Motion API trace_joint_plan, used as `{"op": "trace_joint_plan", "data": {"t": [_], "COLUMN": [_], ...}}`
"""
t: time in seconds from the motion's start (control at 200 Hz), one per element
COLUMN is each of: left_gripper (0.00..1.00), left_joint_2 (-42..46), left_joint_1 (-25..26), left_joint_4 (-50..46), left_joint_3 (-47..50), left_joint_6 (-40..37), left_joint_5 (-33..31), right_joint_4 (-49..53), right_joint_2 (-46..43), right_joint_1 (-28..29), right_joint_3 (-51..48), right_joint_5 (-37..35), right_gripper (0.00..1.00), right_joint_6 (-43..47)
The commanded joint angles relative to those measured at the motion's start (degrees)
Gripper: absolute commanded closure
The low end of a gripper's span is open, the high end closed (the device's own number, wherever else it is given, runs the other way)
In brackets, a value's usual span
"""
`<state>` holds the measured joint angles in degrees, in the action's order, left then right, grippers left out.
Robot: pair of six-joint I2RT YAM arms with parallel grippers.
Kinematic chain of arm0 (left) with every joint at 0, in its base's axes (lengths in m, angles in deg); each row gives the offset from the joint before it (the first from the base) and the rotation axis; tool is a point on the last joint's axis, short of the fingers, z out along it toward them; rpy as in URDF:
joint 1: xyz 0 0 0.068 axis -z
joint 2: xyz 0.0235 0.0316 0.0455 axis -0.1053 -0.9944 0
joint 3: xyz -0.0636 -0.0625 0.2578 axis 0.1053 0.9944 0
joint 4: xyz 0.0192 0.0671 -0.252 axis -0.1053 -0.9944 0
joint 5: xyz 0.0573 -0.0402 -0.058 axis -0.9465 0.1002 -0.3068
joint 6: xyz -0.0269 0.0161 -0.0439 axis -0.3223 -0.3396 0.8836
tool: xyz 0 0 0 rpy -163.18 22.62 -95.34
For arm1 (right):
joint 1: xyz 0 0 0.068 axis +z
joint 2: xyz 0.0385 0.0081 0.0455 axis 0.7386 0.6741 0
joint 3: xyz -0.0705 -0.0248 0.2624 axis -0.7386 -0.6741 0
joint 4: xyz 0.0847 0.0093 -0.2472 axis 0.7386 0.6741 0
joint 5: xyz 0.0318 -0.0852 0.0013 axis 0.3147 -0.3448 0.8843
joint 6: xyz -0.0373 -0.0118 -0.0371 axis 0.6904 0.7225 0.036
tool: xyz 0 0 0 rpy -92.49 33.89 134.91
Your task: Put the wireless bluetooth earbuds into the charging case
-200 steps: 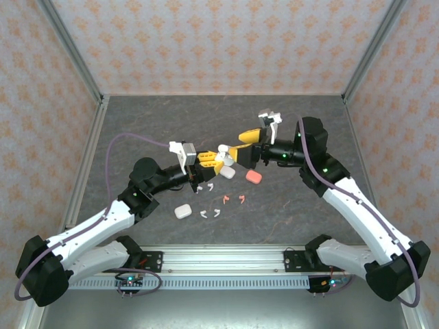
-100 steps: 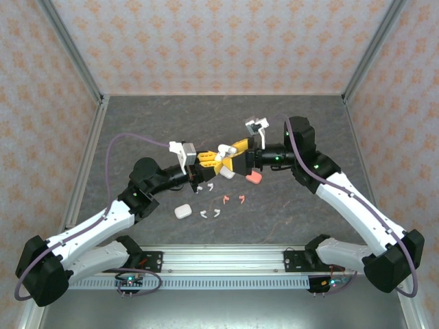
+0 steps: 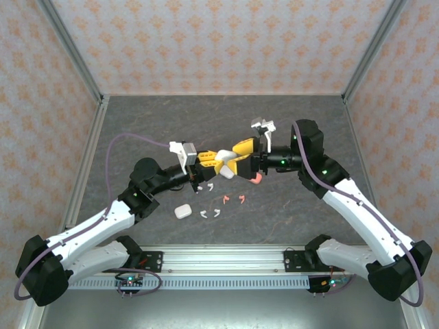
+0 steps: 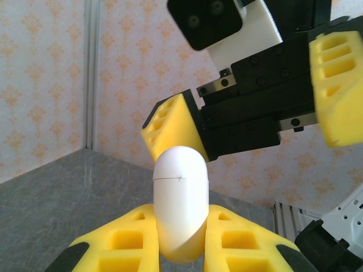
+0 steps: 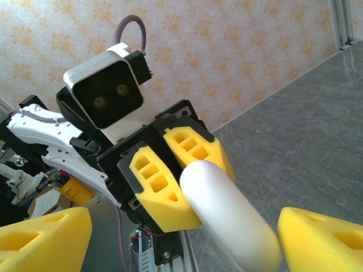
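Observation:
The tabletop is clear beyond the white earbuds, so my left gripper will next move away from the right gripper, tilt down and lower the case onto that part.
My left gripper (image 3: pixel 219 163) is shut on a white pebble-shaped charging case (image 3: pixel 225 157), held closed and raised above the table. In the left wrist view the case (image 4: pixel 180 198) stands upright between my yellow fingers (image 4: pixel 119 243), its lid seam visible. My right gripper (image 3: pixel 238 158) faces it, open, with one finger on each side of the case's free end (image 5: pixel 227 215). On the table below lie white earbuds (image 3: pixel 204 214) and two salmon-pink earbuds (image 3: pixel 226 200). A salmon-pink case (image 3: pixel 255 178) lies under the right gripper.
A second white case (image 3: pixel 182 212) lies closed on the dark table (image 3: pixel 137 130), near the left forearm. More white earbuds (image 3: pixel 210 186) sit under the left gripper. Patterned walls and metal posts (image 3: pixel 72 48) enclose the table.
My right gripper has just backed off a little to the right, away from the left gripper, and now straddles the free end of the held white case. The left arm has stayed still.

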<state>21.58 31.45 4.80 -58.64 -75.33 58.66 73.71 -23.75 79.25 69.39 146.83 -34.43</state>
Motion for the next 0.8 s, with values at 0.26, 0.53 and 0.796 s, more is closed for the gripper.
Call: {"op": "trace_joint_plan", "data": {"t": [0.26,0.53,0.796], "left_gripper": [1.0,1.0,1.0], "left_joint_2": [0.4,-3.02,-15.04], "left_joint_1": [0.12,-1.82,-12.09], "left_joint_4": [-1.31,-7.91,-9.28], "left_joint_3": [-1.29,-3.93,-7.11], "left_joint_6": [-1.38,3.12,14.11], "left_joint_5": [-3.23,-10.14,-9.71], "right_joint_4": [6.04,7.95,6.62], "right_joint_2": [-3.95,-10.02,-13.51], "right_joint_1": [-0.83,-1.73,-1.76], "right_joint_3": [1.67,-1.62,-5.11], "right_joint_5": [-17.02,-43.79,-46.56], "right_gripper": [0.13,0.03,0.03], "right_joint_6": [3.46,4.24,3.48]}}
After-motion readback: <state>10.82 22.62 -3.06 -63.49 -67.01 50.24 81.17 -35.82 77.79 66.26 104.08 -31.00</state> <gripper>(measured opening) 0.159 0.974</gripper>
